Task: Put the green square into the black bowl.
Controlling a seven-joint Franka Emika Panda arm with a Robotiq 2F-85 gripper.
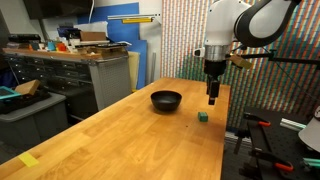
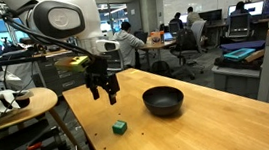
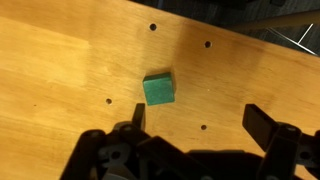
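Note:
The green square (image 1: 203, 116) (image 3: 158, 89) is below and toward the left in the wrist view, so I will move my gripper over it and lower my open fingers around its sides.
The green square (image 1: 203, 116) is a small dark green block lying on the wooden table; it also shows in an exterior view (image 2: 120, 127) and in the wrist view (image 3: 159, 89). The black bowl (image 1: 166, 99) sits on the table apart from the block, also seen in an exterior view (image 2: 163, 100). My gripper (image 1: 213, 99) hangs open and empty above the table, a little above and beside the block in both exterior views (image 2: 103, 93). In the wrist view the open fingers (image 3: 197, 118) frame bare wood, with the block just off the left finger.
The wooden table (image 1: 120, 135) has small screw holes. A yellow tape patch (image 1: 29, 159) lies at its near corner. A round side table (image 2: 22, 105) with clutter stands beside it. Cabinets (image 1: 80, 70) and desks stand beyond.

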